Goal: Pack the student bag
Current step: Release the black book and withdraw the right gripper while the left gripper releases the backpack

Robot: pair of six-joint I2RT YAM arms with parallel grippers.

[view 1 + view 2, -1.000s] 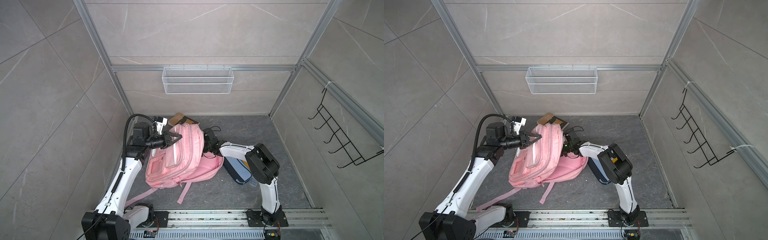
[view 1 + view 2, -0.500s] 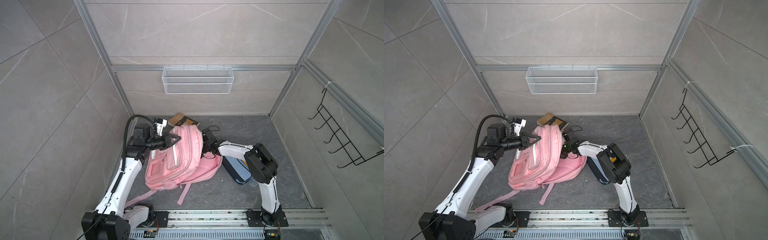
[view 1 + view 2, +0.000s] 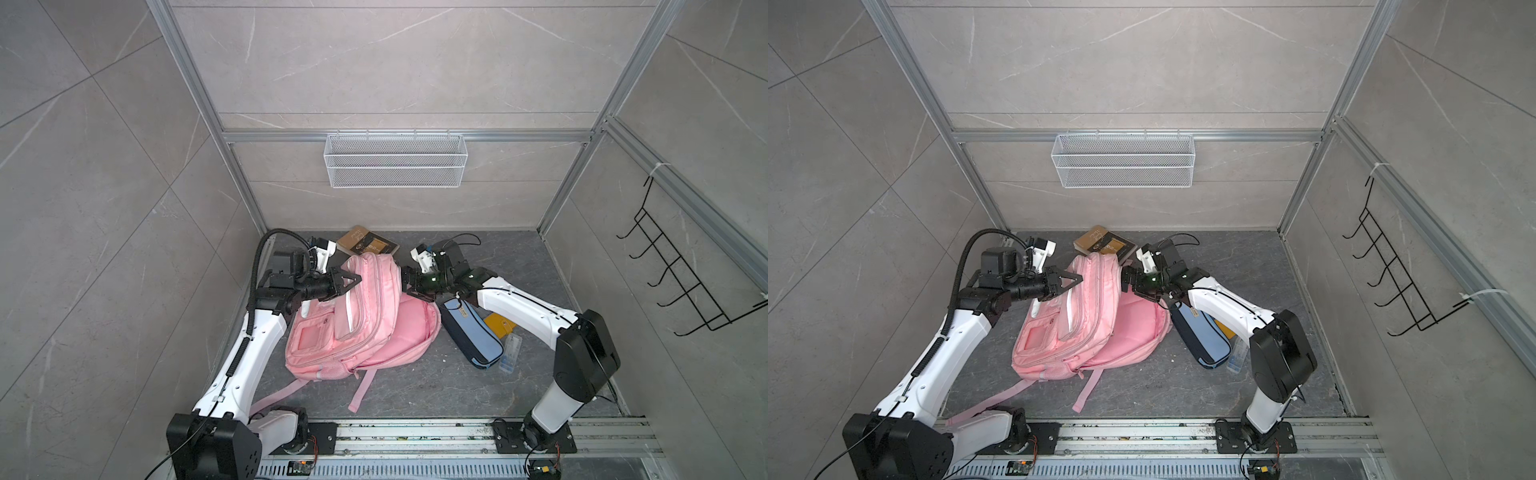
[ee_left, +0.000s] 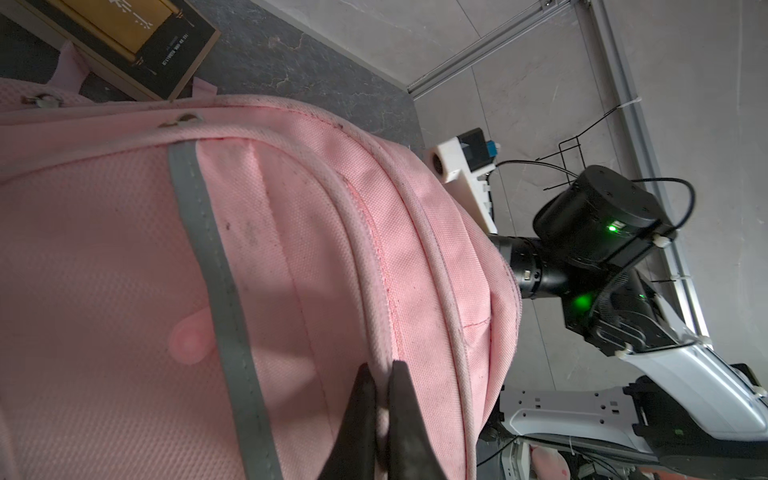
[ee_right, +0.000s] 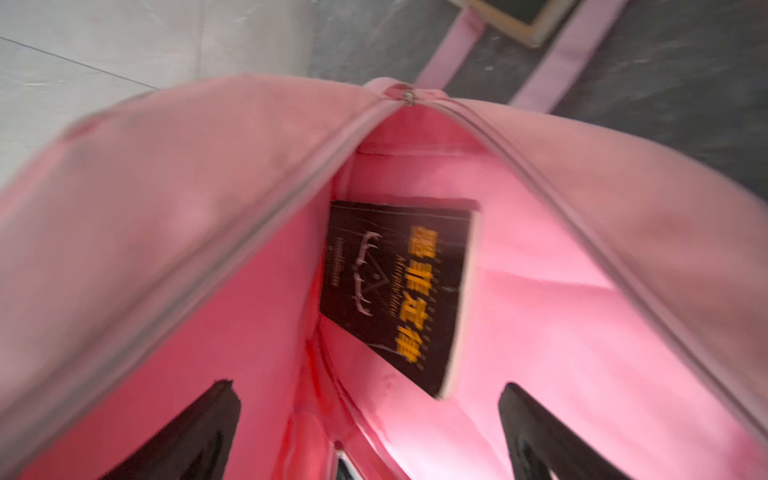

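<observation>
The black book is already inside, and the bag's lower half [image 3: 414,326] lies below my left gripper's fingers. I need to move my left gripper down toward it with the piped seam next and release.
The pink student bag [image 3: 357,320] [image 3: 1084,316] lies on the grey floor with its top lifted. My left gripper [image 3: 353,277] [image 3: 1077,279] [image 4: 380,374] is shut on a piped seam at the bag's upper edge and holds it up. My right gripper [image 3: 409,286] [image 3: 1131,286] [image 5: 368,399] stands open at the bag's unzipped mouth, with nothing between its black fingers [image 5: 199,428]. In the right wrist view a black book with yellow lettering [image 5: 399,286] lies inside the bag against the pink lining, clear of the jaws.
A brown and black book [image 3: 368,243] lies behind the bag by the back wall. A light-blue pencil case [image 3: 469,332], an orange item [image 3: 498,324] and a small clear box [image 3: 510,347] lie under the right arm. A wire basket [image 3: 395,160] hangs on the back wall and a hook rack [image 3: 681,282] on the right wall.
My right gripper has opened at the bag's mouth. The left gripper keeps its hold on the bag's upper edge, almost unmoved.
</observation>
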